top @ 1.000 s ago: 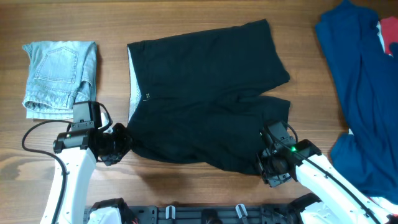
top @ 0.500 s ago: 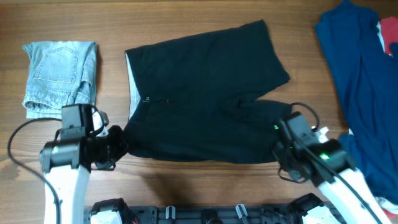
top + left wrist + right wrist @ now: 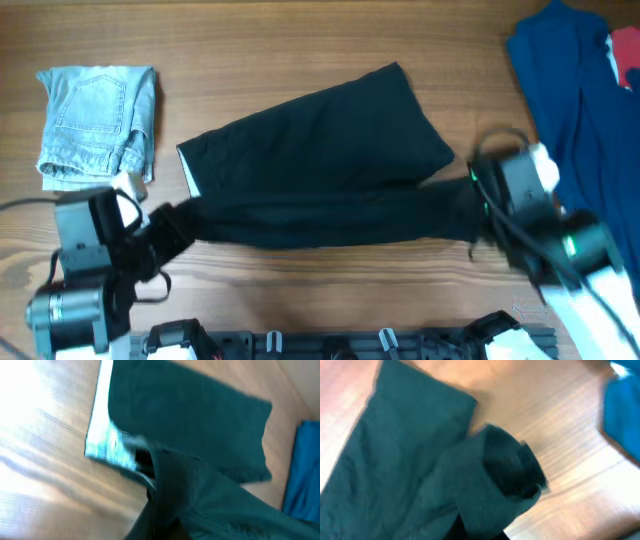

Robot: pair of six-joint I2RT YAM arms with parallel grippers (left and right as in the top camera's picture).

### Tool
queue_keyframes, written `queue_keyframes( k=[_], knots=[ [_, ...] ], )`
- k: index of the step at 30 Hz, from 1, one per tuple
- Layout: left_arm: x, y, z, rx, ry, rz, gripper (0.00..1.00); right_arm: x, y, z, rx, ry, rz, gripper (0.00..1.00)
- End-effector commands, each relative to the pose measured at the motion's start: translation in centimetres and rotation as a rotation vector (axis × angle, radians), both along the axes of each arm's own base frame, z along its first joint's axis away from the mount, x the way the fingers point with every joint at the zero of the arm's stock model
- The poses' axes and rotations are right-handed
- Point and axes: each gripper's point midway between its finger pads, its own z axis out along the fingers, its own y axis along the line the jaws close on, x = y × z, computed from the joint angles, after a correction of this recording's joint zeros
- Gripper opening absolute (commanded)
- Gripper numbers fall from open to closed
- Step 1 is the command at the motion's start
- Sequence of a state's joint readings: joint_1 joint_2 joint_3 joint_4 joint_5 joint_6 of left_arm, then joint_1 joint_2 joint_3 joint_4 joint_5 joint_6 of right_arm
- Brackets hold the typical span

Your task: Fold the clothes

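Observation:
My right gripper holds the lifted near edge, and the garment's far corner (image 3: 396,74) (image 3: 390,368) is outward of my right gripper and below it. Next it should carry the edge outward, lower it there and let go.
The black garment (image 3: 320,150) lies across the middle of the table, its near edge lifted off the wood and stretched between both grippers. My left gripper (image 3: 172,228) is shut on the garment's near left corner. My right gripper (image 3: 478,212) is shut on its near right corner. In the left wrist view the garment (image 3: 200,420) looks teal, with a pale waistband strip at its left edge; the dark fingertips show at the bottom of the view, gripping the fabric. In the right wrist view the garment (image 3: 420,460) bunches over the fingers, whose black tips show at the bottom edge.
A folded light-blue denim piece (image 3: 98,122) lies at the back left. A royal-blue cloth (image 3: 575,130) covers the right side of the table and shows in the left wrist view (image 3: 302,470) and the right wrist view (image 3: 622,407).
Both grippers have risen and moved apart, lifting the garment's near edge. The garment has been pulled longer and narrower, and its far part has shifted and tilted.

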State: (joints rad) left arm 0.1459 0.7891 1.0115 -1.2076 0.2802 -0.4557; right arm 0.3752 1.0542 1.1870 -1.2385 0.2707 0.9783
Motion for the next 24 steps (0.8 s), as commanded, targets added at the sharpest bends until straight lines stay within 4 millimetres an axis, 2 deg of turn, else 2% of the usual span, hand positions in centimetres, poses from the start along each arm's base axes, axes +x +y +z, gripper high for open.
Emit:
queue_keyframes(
  k=[1, 6, 8, 9, 10, 13, 16, 19, 22, 23, 24],
  knots=[
    [2.8, 3.1, -0.8, 0.105, 0.032, 0.111, 0.04, 6.4, -1.2, 0.1, -0.167, 0.019, 0.08, 0.04],
    [6.7, 5.0, -4.5, 0.139, 0.15, 0.176, 0.04, 16.8, 0.0, 0.0, -0.255, -0.112, 0.212, 0.04],
    [8.2, 5.8, -6.5, 0.146, 0.201, 0.22, 0.04, 19.8, 1.1, -1.0, -0.272, -0.155, 0.273, 0.04],
    [8.8, 6.0, -7.3, 0.142, 0.221, 0.227, 0.04, 20.7, 1.5, -1.7, -0.274, -0.159, 0.286, 0.04],
    [9.7, 6.1, -8.7, 0.133, 0.251, 0.24, 0.04, 21.7, 1.8, -3.1, -0.271, -0.152, 0.291, 0.05],
    [11.2, 6.8, -11.2, 0.15, 0.293, 0.261, 0.04, 23.3, 2.8, -6.0, -0.244, -0.129, 0.316, 0.04],
    [12.6, 8.5, -13.3, 0.205, 0.313, 0.342, 0.04, 24.8, 4.2, -9.3, -0.208, -0.11, 0.366, 0.04],
    [14.1, 8.9, -13.6, 0.213, 0.269, 0.353, 0.04, 25.5, 4.5, -11.6, -0.205, -0.088, 0.372, 0.04],
    [15.0, 9.5, -13.1, 0.22, 0.225, 0.389, 0.04, 25.7, 4.5, -12.6, -0.206, -0.075, 0.374, 0.04],
    [15.5, 9.6, -12.9, 0.222, 0.202, 0.392, 0.17, 25.8, 4.5, -12.8, -0.206, -0.075, 0.373, 0.21],
    [15.7, 9.6, -12.8, 0.221, 0.191, 0.393, 0.44, 25.9, 4.6, -12.8, -0.206, -0.076, 0.373, 0.44]
  ],
)
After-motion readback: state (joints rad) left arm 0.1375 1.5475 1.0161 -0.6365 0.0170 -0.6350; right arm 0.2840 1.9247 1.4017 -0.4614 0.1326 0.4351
